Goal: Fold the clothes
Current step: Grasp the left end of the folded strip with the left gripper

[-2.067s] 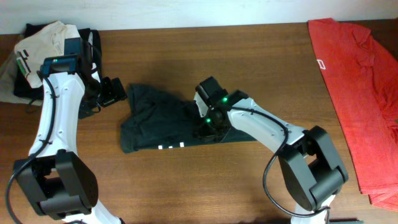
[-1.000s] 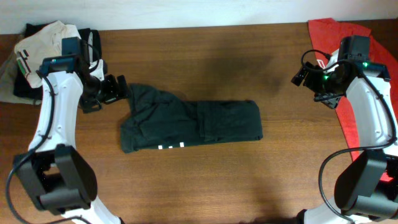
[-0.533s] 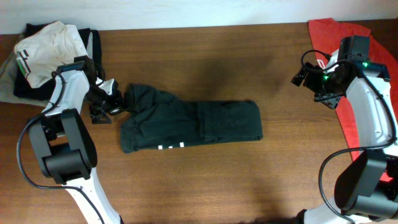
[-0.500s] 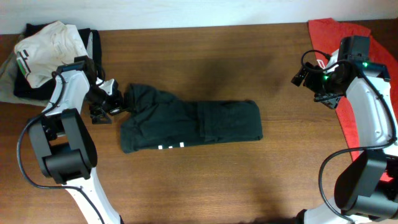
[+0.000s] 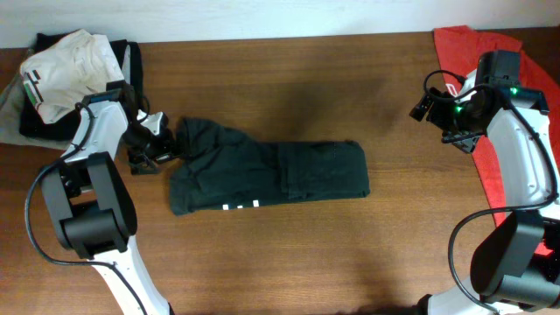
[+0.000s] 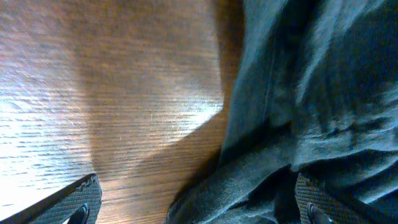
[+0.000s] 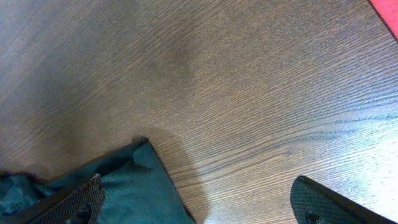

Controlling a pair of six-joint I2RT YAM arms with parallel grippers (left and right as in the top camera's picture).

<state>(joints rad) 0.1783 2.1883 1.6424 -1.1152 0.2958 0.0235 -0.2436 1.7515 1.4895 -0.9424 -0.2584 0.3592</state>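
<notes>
The shirt's bunched fold (image 5: pixel 185 156) (image 6: pixel 258 160) lies below my left gripper and to its right in the overhead view. The gripper tilts and lowers that way around the cloth next.
The clothes (image 5: pixel 271 175), a dark T-shirt, lie folded into a long strip across the middle of the table, with small white marks at the front edge. My left gripper (image 5: pixel 157 143) is open at the shirt's bunched left end. In the left wrist view, a fold of the clothes (image 6: pixel 292 93) lies between the spread fingers (image 6: pixel 79 200), and the left gripper (image 6: pixel 199 211) holds nothing. My right gripper (image 5: pixel 435 111) hangs open well above the table at the right, away from the shirt. The right wrist view shows the right gripper (image 7: pixel 199 208) wide open over bare wood, with a corner of the clothes (image 7: pixel 134 186) below.
A white garment with a dark one under it (image 5: pixel 66 57) is piled at the back left corner. A red T-shirt (image 5: pixel 516 149) lies spread along the right side, just behind my right arm. Bare wooden table (image 5: pixel 350 79) surrounds the strip.
The right arm let go of the shirt's middle and pulled back up to the right. The left gripper dropped lower and closer to the shirt's left end, then slowed.
</notes>
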